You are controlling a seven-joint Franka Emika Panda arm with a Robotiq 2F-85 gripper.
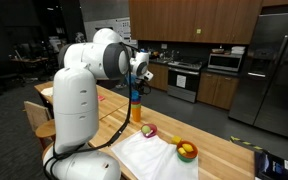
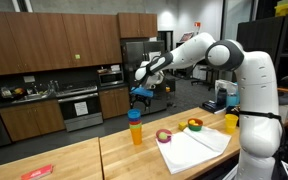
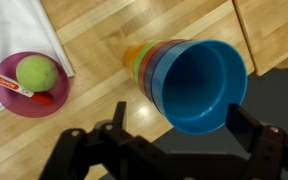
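Observation:
My gripper will next shift toward the purple dish and move down onto the blue cup's rim on that side (image 1: 138,97) (image 3: 153,85), as the cup's opening has room for one finger.
A stack of cups, blue on top and orange at the base (image 1: 136,106) (image 2: 135,128), stands upright on the wooden table (image 1: 219,148). My gripper (image 1: 137,83) (image 2: 141,96) hangs just above it, pointing down. In the wrist view the blue cup's open mouth (image 3: 199,85) fills the middle, and my gripper (image 3: 182,115) is open, one dark finger on each side of the rim. I cannot tell any contact with the cup. Nothing is held.
A purple dish with a green ball (image 3: 29,80) (image 1: 149,131) (image 2: 164,135) sits at the edge of a white cloth (image 1: 149,155) (image 2: 196,148). An orange bowl (image 1: 187,151) (image 2: 194,125) rests on the cloth. A yellow cup (image 2: 231,122) stands by the robot base.

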